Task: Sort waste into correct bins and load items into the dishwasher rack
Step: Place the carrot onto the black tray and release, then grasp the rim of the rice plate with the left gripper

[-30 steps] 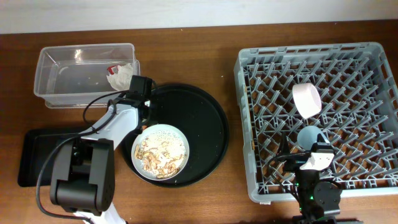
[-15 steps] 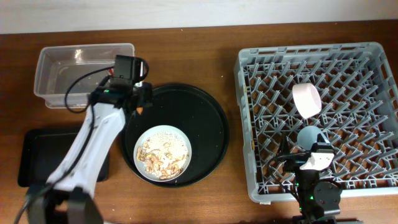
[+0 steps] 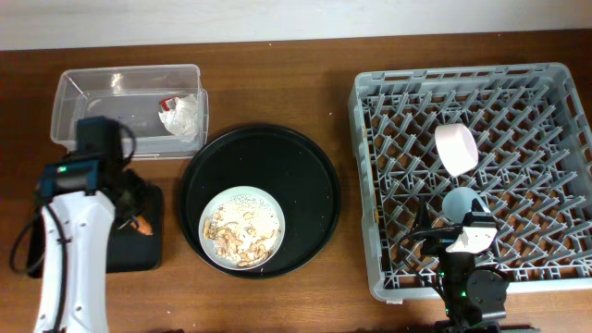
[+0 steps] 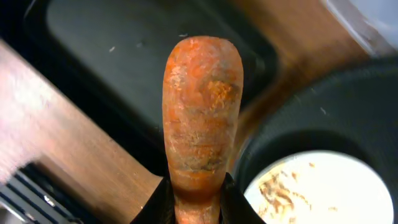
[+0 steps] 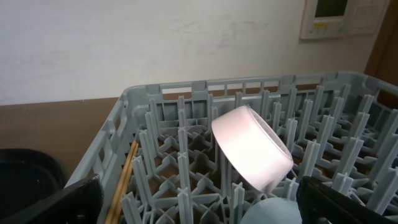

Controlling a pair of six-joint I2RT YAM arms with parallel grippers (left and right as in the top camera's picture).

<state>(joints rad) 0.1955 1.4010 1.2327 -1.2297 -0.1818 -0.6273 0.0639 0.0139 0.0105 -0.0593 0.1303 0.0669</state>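
Note:
The left gripper should go down and pull back, over the shallow black tray's near corner (image 3: 144, 255) (image 4: 148, 142), because the orange sausage-like piece still hangs above the tray.
My left gripper (image 4: 193, 200) is shut on the orange sausage-like piece (image 4: 202, 118) and holds it over the right end of the shallow black tray (image 4: 124, 68). In the overhead view the piece (image 3: 143, 225) is at that tray's (image 3: 55, 240) right edge. The clear tub (image 3: 92, 116) holds the white napkin (image 3: 181, 118) and the red wrapper (image 3: 169, 102). The pale plate (image 3: 242, 198) with rice-like leftovers (image 3: 239, 233) lies on the round black tray (image 3: 296, 185). The grey rack (image 3: 518, 102) holds the white bowl (image 3: 456, 148) and the light-blue cup (image 3: 460, 201). My right gripper (image 5: 199, 208) is open and empty above the rack's front.
Wooden chopsticks (image 5: 122, 177) lie inside the rack's left wall in the right wrist view. The bowl (image 5: 252, 146) rests tilted on the pegs, and the cup (image 5: 273, 213) is just below it. The left arm's white body (image 3: 69, 250) covers much of the shallow black tray.
My left arm has moved from the round tray's left rim down and left to the shallow black tray, carrying the orange piece. The right arm has not moved.

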